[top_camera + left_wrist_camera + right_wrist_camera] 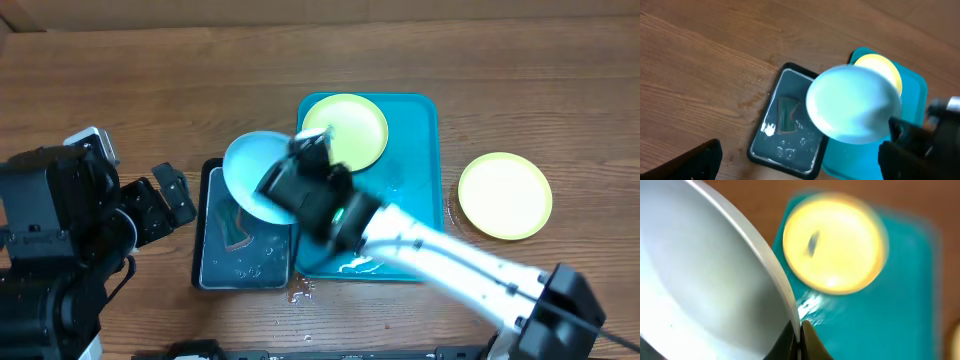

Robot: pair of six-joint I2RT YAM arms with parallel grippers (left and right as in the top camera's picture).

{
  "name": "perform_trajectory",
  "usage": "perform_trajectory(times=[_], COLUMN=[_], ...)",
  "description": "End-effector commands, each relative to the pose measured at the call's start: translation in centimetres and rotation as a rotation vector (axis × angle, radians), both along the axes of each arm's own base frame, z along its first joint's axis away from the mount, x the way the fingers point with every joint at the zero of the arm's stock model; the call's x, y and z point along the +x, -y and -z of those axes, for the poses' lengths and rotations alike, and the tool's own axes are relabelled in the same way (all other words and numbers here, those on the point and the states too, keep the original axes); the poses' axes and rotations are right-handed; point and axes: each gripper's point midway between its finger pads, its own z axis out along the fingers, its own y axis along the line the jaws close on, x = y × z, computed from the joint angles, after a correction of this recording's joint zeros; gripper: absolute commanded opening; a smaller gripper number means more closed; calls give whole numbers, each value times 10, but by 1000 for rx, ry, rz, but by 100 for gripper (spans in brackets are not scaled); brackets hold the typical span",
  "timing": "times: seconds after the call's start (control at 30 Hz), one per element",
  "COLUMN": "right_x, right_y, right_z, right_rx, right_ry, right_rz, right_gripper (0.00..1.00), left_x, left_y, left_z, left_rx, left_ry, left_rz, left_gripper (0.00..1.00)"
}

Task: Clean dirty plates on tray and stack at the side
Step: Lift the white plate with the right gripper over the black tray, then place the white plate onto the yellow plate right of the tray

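My right gripper goes to the right in the overhead view, then down next, to release its plate atop the yellow-green plate, since that one lies off the tray.
My right gripper (292, 168) is shut on the rim of the light-blue plate (252, 172), holding it tilted above the black tray. In the right wrist view the plate (705, 280) fills the left side, its rim pinched at my right gripper (800, 336). A yellow-green plate (347, 130) lies on the far end of the turquoise tray (425, 160). Another yellow-green plate (505, 195) rests on the table to the right of the tray. My left gripper (172, 196) hangs open at the left, holding nothing; in its wrist view the left gripper (800, 169) faces the light-blue plate (852, 102).
A black rectangular tray (208, 240) holding water and a green object (238, 228) sits just left of the turquoise tray. Water drops lie on the wood at its near right corner (300, 290). The right arm (450, 265) stretches across the near right of the table.
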Motion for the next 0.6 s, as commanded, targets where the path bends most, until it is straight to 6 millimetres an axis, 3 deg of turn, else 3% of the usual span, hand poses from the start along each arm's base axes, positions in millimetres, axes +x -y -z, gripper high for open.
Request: perform_trajectory(times=[0.0, 0.07, 0.13, 0.2, 0.23, 0.3, 0.47, 0.57], right_x=[-7, 4, 24, 39, 45, 40, 0, -31], right_y=[-10, 10, 60, 118, 176, 234, 336, 374], right_z=[-21, -41, -68, -74, -70, -57, -9, 27], right_rx=[431, 560, 689, 705, 697, 673, 530, 443], right_ry=[-343, -386, -385, -353, -344, -368, -456, -517], right_rz=[-90, -110, -28, 127, 300, 479, 796, 946], right_gripper=[4, 4, 4, 4, 4, 4, 4, 4], left_x=[3, 6, 11, 14, 18, 20, 26, 28], left_y=[-4, -2, 5, 11, 13, 13, 13, 13], left_z=[0, 2, 5, 8, 11, 13, 18, 20], left_rx=[16, 16, 10, -1, -11, -13, -16, -16], left_ry=[-11, -23, -33, -44, -57, -70, -92, -102], left_rz=[-9, 7, 74, 117, 134, 134, 134, 134], left_gripper=[100, 100, 100, 100, 100, 100, 100, 100])
